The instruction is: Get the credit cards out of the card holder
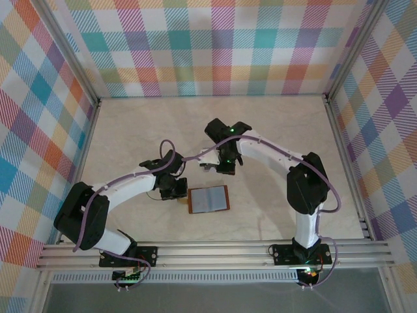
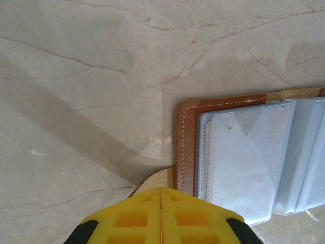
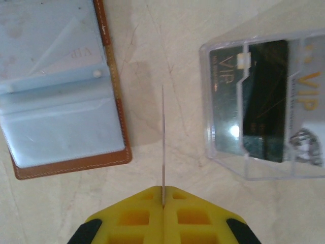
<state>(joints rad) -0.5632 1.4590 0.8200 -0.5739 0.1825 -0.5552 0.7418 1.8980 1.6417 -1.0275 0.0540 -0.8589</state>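
Note:
My right gripper will move outward over the clear box's far part (image 3: 312, 104) and let go of the card there, because other cards are already in the box.
The card holder (image 1: 208, 199) lies open on the table, brown-rimmed with grey-blue sleeves (image 2: 249, 157). A pale card marked VIP (image 3: 71, 53) still sits in one sleeve. My left gripper (image 2: 161, 195) is shut, its yellow fingertips over the wallet's tan side tab (image 2: 157, 179), which lies flat beneath them. My right gripper (image 3: 163, 195) is shut on a thin pale credit card (image 3: 163, 137), seen edge-on, above bare table between the card holder (image 3: 119, 122) and a clear box. In the top view the right gripper (image 1: 225, 166) hovers just behind the wallet, and the left gripper (image 1: 174, 189) is at its left edge.
A clear plastic box (image 3: 223, 152) to the right of the held card holds a dark blackish-green card (image 3: 264, 101) and another printed VIP card. The marble-patterned tabletop is walled by plaid panels (image 1: 39, 117) on three sides.

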